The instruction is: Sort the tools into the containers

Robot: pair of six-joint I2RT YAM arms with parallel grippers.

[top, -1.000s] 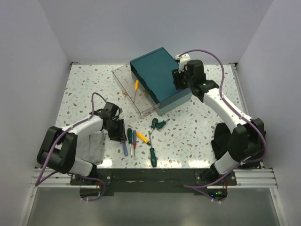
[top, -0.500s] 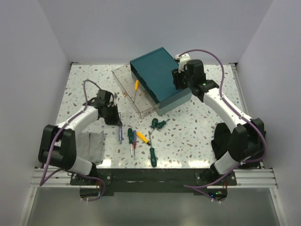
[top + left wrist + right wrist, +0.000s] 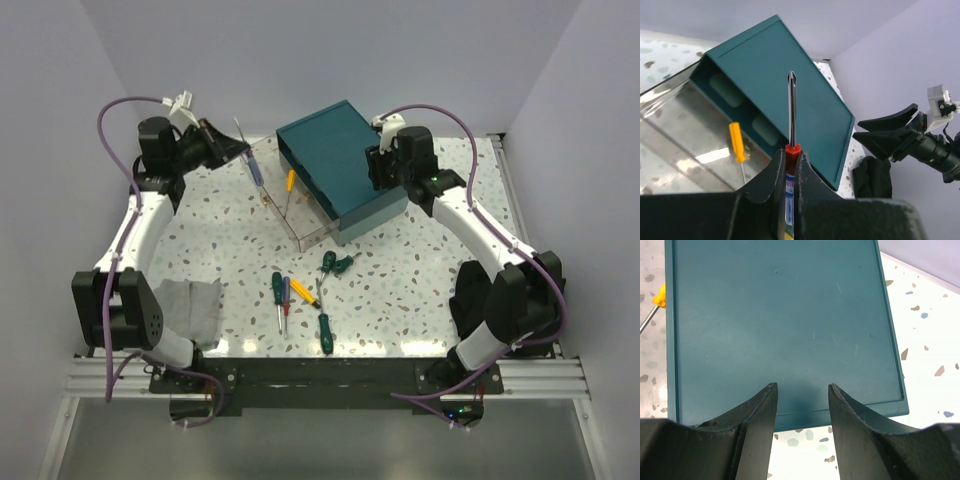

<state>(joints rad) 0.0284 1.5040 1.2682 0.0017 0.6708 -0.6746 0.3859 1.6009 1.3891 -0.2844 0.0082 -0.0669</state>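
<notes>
My left gripper moves to the right in the top view next, over the open clear drawer, and releases the blue-and-red-handled screwdriver. A yellow-handled one already lies there.
My left gripper (image 3: 236, 150) is raised at the far left and shut on a blue-and-red-handled screwdriver (image 3: 256, 172), just left of the open clear drawer (image 3: 275, 212). In the left wrist view its steel shaft (image 3: 791, 110) sticks up from between the fingers, in front of the teal box (image 3: 805, 110). One yellow-handled screwdriver (image 3: 290, 181) (image 3: 736, 142) lies in the drawer (image 3: 680, 125). My right gripper (image 3: 378, 168) (image 3: 802, 390) hangs open over the teal box (image 3: 335, 160) (image 3: 775, 315), gripping nothing. Several screwdrivers lie on the table: green (image 3: 277, 288) (image 3: 324, 332) (image 3: 328, 262), yellow (image 3: 303, 292).
A grey folded cloth (image 3: 195, 310) lies at the near left beside the left arm's base. The pulled-out drawer reaches towards the table's middle. White walls close in the table on three sides.
My left gripper shut on the blue-and-red screwdriver among the tools near the front, lifted it and carried it up to the far left by the drawer. The right arm stayed still.
</notes>
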